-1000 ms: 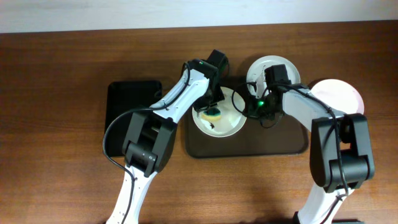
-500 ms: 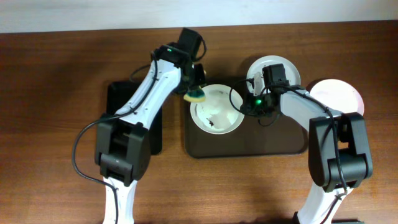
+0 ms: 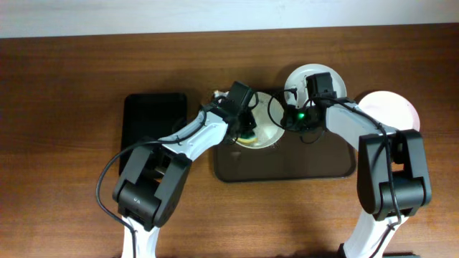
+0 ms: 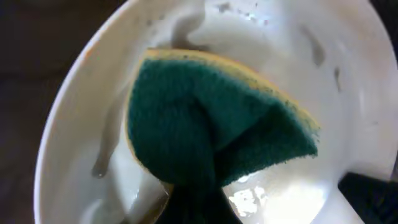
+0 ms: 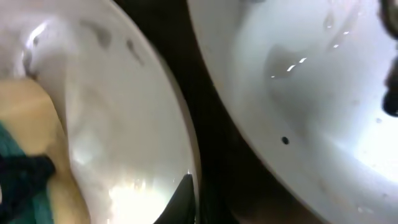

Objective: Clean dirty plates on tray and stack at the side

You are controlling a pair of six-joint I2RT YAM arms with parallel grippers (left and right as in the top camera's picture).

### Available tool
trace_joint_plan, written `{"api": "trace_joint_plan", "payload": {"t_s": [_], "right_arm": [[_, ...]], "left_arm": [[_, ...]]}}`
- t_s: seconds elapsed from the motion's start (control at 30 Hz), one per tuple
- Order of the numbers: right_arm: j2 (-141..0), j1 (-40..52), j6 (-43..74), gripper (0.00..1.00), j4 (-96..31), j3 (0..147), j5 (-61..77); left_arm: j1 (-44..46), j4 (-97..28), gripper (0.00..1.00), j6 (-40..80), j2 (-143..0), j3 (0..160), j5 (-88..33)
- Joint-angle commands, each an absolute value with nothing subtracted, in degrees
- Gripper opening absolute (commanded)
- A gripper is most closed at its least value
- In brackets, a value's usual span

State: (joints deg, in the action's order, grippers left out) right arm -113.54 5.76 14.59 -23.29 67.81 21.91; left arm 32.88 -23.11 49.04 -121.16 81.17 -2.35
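Note:
Since the third plate (image 3: 391, 110) lies empty beside the tray, my right gripper will lift, shift to the right in the overhead view and lower to release the smeared plate's rim there.
A smeared white plate (image 3: 267, 129) lies on the left part of the dark brown tray (image 3: 287, 163). My left gripper (image 3: 242, 120) is shut on a green-and-yellow sponge (image 4: 211, 124) and presses it into this plate (image 4: 81, 124); the sponge also shows in the overhead view (image 3: 247, 137). My right gripper (image 3: 290, 118) is shut on the plate's right rim (image 5: 124, 124), with one finger (image 5: 186, 193) over the edge. A second plate (image 3: 315, 77) with dark specks (image 5: 298, 93) sits at the tray's far edge. A third plate (image 3: 391, 111) lies on the table to the right of the tray.
A smaller black tray (image 3: 154, 132) lies on the wooden table (image 3: 64, 143) left of the brown tray. The two arms meet closely over the left plate. The brown tray's front and right part is bare.
My left arm first swung the sponge out to the plate's left edge, then brought it back down into the plate. My right gripper stayed on the rim.

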Motion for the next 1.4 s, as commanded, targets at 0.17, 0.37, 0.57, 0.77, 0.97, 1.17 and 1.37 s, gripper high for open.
{"api": "trace_joint_plan", "payload": {"t_s": [0.17, 0.37, 0.57, 0.77, 0.97, 1.17, 1.37], "right_arm": [[-115.83, 6.02, 13.76, 0.04, -24.88, 66.89, 21.45], [-113.99, 6.87, 11.35, 0.04, -31.05, 68.86, 24.1], [-94.76, 20.29, 17.52, 0.04, -49.65, 71.66, -18.22], [-81.69, 25.21, 21.19, 0.04, -55.77, 71.7, -44.16], [-86.96, 28.53, 21.32, 0.04, -57.76, 71.68, -54.63], [-95.64, 28.62, 21.54, 0.04, -57.65, 71.68, -49.71], [-95.64, 39.75, 21.54, 0.04, -54.7, 71.68, -45.6]], "left_arm": [[24.14, -21.1, 0.0, 14.0, -125.75, 95.59, -3.11], [16.62, -52.82, 0.0, 14.02, -125.75, 121.47, -6.87], [12.67, -58.26, 0.0, 14.04, -125.73, 123.81, -10.76], [12.69, -59.27, 0.0, 14.06, -125.73, 123.81, -10.76], [12.69, -59.29, 0.0, 14.06, -125.75, 123.81, -10.74], [12.69, -59.66, 0.0, 14.04, -125.75, 123.81, -10.72], [12.67, -59.66, 0.0, 14.04, -125.75, 123.81, -10.7]]}}
